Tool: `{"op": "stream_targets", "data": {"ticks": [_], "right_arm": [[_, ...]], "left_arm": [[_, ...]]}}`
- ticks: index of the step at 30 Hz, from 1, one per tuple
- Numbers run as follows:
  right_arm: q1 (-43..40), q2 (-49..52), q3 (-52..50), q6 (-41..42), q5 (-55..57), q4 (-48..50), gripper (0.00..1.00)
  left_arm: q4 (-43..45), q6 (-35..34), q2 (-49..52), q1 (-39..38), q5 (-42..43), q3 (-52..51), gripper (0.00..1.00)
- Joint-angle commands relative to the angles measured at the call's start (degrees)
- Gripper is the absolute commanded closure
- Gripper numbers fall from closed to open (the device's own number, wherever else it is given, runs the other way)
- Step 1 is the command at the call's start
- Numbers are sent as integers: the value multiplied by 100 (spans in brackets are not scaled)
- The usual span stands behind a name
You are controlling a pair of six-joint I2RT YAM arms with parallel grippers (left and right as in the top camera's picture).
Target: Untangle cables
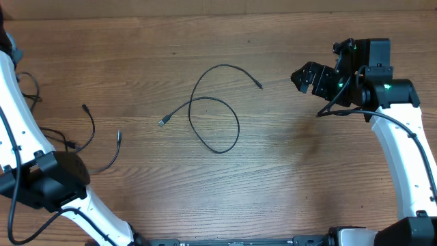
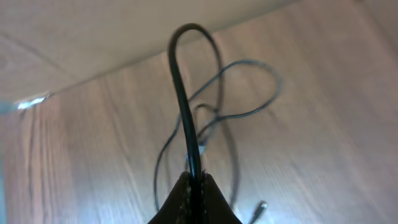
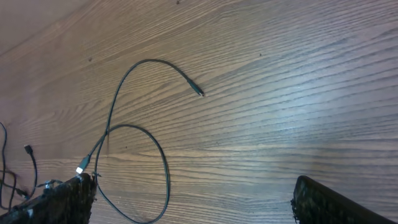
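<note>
My left gripper moves down a little toward the tangled cables below next and releases the cable while still well above the tabletop, since the other cables already lie below it.
One thin black cable (image 1: 217, 116) lies in a loose loop at mid-table, crossing itself once. Its silver-tipped plug (image 1: 162, 123) points left and its dark plug (image 1: 261, 86) points right. The loop also shows in the right wrist view (image 3: 166, 180). More thin cables (image 1: 92, 130) lie tangled at the left. My left gripper (image 2: 194, 180) is shut on one of these cables (image 2: 183, 106), which arches up from the jaws. My right gripper (image 1: 307, 76) is open and empty, right of the loop and above the table.
The left arm's body (image 1: 48, 181) covers the table's lower left, with its own thicker wiring (image 1: 24, 89) at the left edge. A loose plug (image 2: 260, 210) lies close to the left jaws. The table's far edge (image 2: 93, 65) shows beyond them.
</note>
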Motion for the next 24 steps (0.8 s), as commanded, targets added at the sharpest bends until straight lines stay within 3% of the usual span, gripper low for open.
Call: {"op": "stream_targets", "data": {"ticks": [1,8,11,14,16,18,22,24], "right_arm": [[-42,-9,116,-39,15,2,0],[-42,-9,116,-39,15,-7,0],[-42,-9,116,-37,15,-7,0],[-42,-9,116,-37,15,-9,0],[-42,-9,116,-37,15,-7,0],[-42,-9,116,-39,15,-9,0],[-42,-9,116,-39,15,-7,0],[-42,-9,116,-39,15,-7,0]], "left_arm": [[90,-448,-48,304,-249,-474,96],[127,-772,-48,662,-205,-1060,96],[120,-772,-48,730,-157,-1152,75],[120,-769,-48,743,-11,-1169,30],[122,-769,-48,743,127,-1169,14],[125,-769,-48,743,339,-1169,2],[140,-555,-48,743,907,-1167,0],[293,-111,-48,743,1384,-1165,0]]}}
